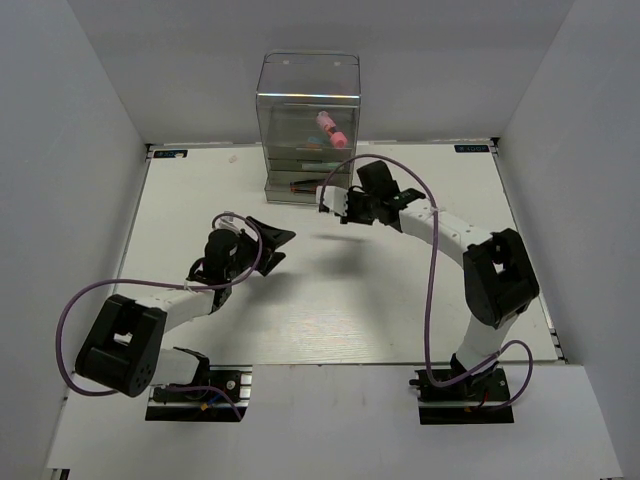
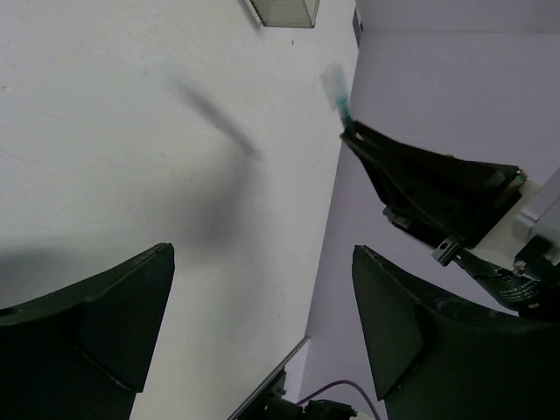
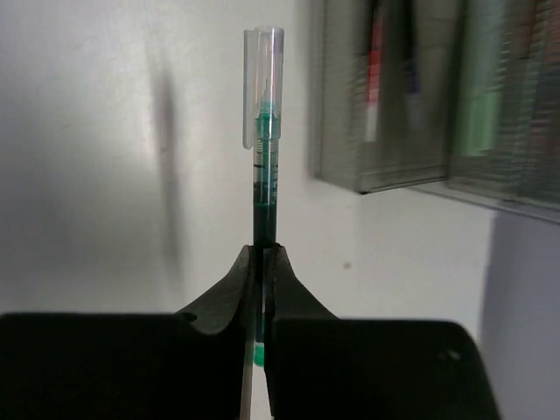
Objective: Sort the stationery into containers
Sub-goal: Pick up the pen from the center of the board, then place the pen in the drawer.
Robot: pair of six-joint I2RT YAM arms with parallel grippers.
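I next need to move my right gripper outward over the open bottom drawer, which lies outward and left in the top view, and release the pen [image 3: 262,188].
My right gripper [image 3: 263,254] is shut on a thin green pen [image 3: 262,188]. The pen stands straight out from the fingertips, its clear cap [image 3: 263,83] at the far end. In the top view that gripper [image 1: 338,208] hovers above the table just in front of the containers [image 1: 308,125], a tall clear cabinet of stacked drawers. A chunky pink marker [image 1: 330,127] lies in an upper drawer. My left gripper [image 1: 280,248] is open and holds nothing, left of and nearer than the right one. In the left wrist view the green pen [image 2: 337,92] sticks out of the right gripper [image 2: 350,131].
The drawers [image 3: 437,96] show blurred at the upper right of the right wrist view, with red, dark and green stationery inside. White walls [image 1: 90,150] close in the white table [image 1: 400,300] on the left, right and back.
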